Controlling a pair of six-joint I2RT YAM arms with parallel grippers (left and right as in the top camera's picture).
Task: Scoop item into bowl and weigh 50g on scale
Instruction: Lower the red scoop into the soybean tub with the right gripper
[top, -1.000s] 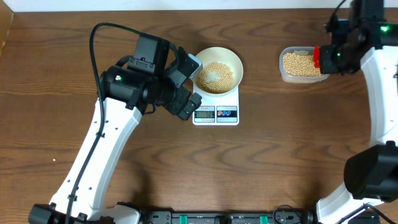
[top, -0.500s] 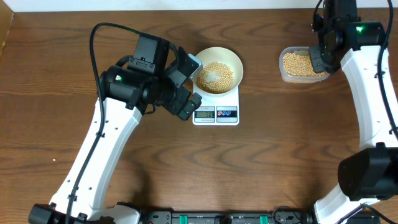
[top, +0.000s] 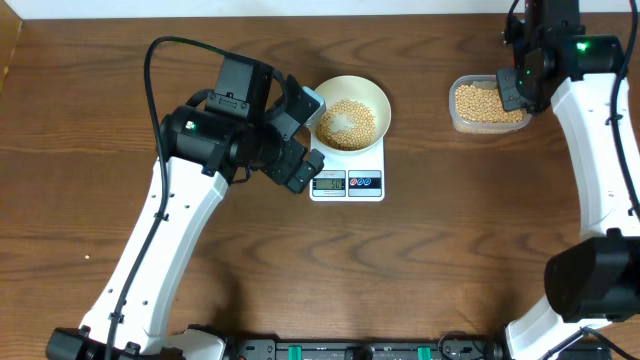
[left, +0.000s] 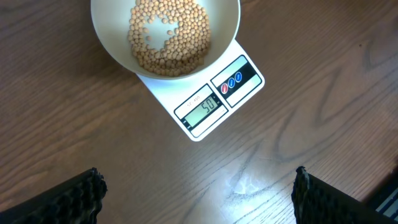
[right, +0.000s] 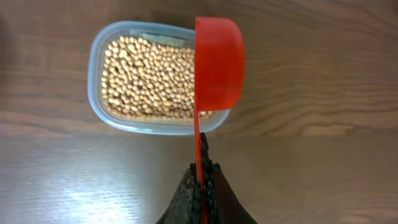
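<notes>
I will turn and lower my right gripper to release the red scoop (right: 217, 62) onto the beans in the clear tub (right: 169, 84), because those beans are below the gripper.
The white bowl (top: 373, 97) holds a ring of tan beans (top: 346, 124) and sits on the white scale (top: 348, 184). In the left wrist view the bowl (left: 224, 31), its beans (left: 168, 37) and the scale (left: 221, 96) show; the display reads about 50. My left gripper (left: 196, 193) is open and empty above the table, left of the scale. My right gripper (right: 202, 183) is shut on the handle of a red scoop (right: 217, 62), held on edge over the right rim of the clear tub of beans (right: 149, 78).
The clear tub (top: 486, 104) stands at the back right of the brown wooden table (top: 450, 260). My left arm (top: 200, 150) reaches across beside the scale's left side. A white wall edge runs along the back.
My right arm swung left over the tub, and the red scoop turned on edge. The left arm, bowl and scale have not moved.
</notes>
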